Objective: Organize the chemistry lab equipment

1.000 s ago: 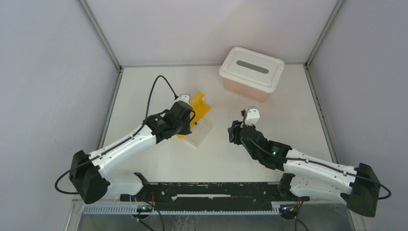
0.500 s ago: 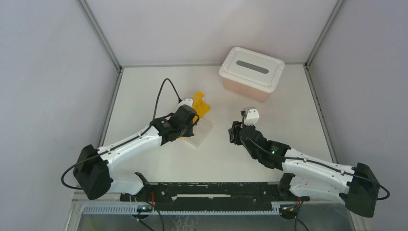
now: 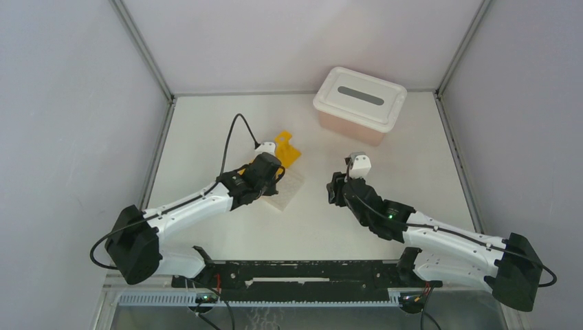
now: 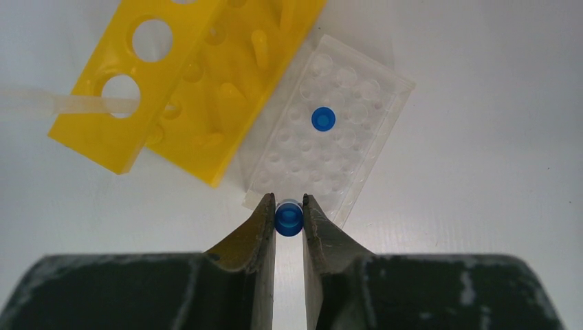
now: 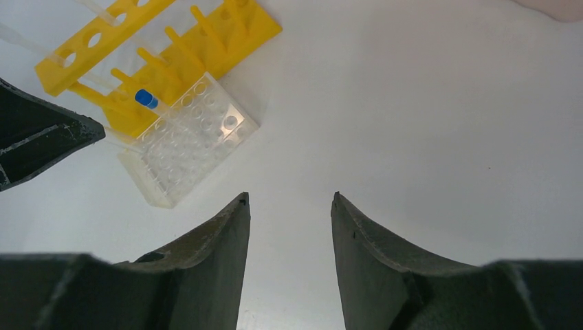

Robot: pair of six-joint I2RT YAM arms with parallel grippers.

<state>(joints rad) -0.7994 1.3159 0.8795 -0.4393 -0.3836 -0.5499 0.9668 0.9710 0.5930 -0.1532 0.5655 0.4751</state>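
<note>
The holes in the grid rack's near row point(image 4: 289, 187) are empty. I will next move my left gripper down, put the blue-capped tube in there and let go of it.
My left gripper point(image 4: 289, 206) is shut on a blue-capped tube point(image 4: 289, 218) and holds it over the near edge of the small clear grid rack point(image 4: 344, 137). A second blue-capped tube point(image 4: 322, 118) stands in that rack. The yellow tube rack point(image 4: 199, 75) stands upright against the grid rack, with a thin clear dropper point(image 4: 41, 103) through its holes. In the top view the left gripper point(image 3: 269, 177) covers part of the grid rack point(image 3: 289, 187) beside the yellow rack point(image 3: 287, 150). My right gripper point(image 5: 290, 201) is open and empty over bare table, right of the racks point(image 5: 189, 141). The squeeze bottle is out of view.
The large pink tub point(image 3: 357, 124) with its white slotted lid point(image 3: 361, 96) stands at the back right of the table. Grey walls close the table on three sides. The right arm point(image 3: 412, 223) reaches in from the lower right.
My left gripper has come down over the near edge of the grid rack. The right arm has not moved.
</note>
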